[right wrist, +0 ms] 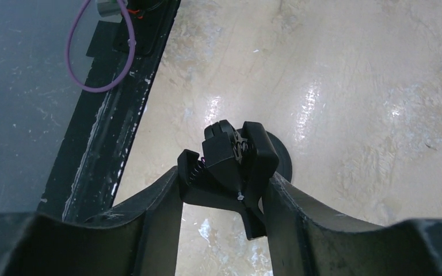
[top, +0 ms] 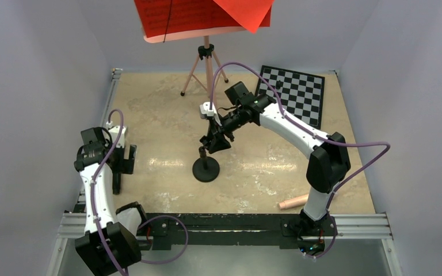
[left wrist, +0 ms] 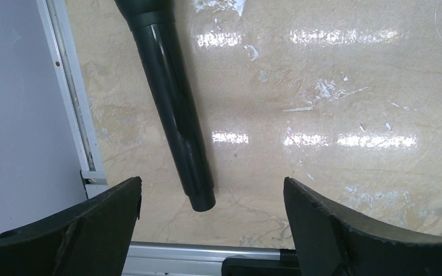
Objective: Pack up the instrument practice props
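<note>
The bare tabletop between chessboard and pink cylinder is to my right gripper's right in the top view, so I will carry the stand there and release it.
The small black mic stand (top: 206, 171) stands mid-table on its round base. My right gripper (top: 216, 141) reaches down over its top, and both fingers of the right gripper (right wrist: 227, 175) press against the stand's black spring clip (right wrist: 236, 155). The black microphone (left wrist: 172, 98) lies on the table at the left, its butt end between the wide-open fingers of my left gripper (left wrist: 212, 183), which hovers over it without touching. The left gripper (top: 124, 161) sits near the left edge. At the back stands the pink music stand (top: 207, 69) with red sheet-music pages (top: 195, 14) on its tray.
A black-and-white chessboard (top: 293, 95) lies at the back right. A pale pink cylinder (top: 293, 202) rests by the right arm's base. An aluminium rail (top: 236, 224) runs along the near edge, and grey walls close in on three sides.
</note>
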Controlling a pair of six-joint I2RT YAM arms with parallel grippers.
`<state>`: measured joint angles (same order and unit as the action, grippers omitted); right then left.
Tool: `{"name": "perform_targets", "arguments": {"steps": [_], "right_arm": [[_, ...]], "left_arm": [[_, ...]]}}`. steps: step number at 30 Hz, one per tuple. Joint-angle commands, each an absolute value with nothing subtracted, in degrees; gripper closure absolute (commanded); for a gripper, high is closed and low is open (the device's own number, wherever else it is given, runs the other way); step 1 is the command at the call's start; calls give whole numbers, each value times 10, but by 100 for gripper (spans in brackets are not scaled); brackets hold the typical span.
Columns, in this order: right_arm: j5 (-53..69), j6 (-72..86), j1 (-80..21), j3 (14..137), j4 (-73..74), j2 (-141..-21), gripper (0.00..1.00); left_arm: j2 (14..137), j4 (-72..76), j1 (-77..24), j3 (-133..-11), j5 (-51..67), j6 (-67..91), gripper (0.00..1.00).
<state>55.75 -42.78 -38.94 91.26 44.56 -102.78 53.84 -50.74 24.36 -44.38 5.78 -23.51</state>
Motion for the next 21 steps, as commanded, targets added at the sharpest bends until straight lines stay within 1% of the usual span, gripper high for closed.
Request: {"name": "perform_targets", "arguments": {"steps": [1,4,11,15,18,21], "right_arm": [[583,-436,-391,912,463,-994,53],[579,-424,-383,900,468,-972,57],[570,-369,-314,847,455,-893,63],[555,-340,-260,807,451,-840,66],[536,-316,-209,768,439,-794,66],[524,-302,-151,736,441,-752,66]], "left_arm": [[522,-520,243,-468,68,-227,3],[524,-521,243,-475,73,-226,3],[530,-518,227,-501,102,-206,3],[535,-512,190,-505,102,-193,4],[542,-504,131,-503,89,-178,4],[552,-498,93,-506,90,-156,4]]}}
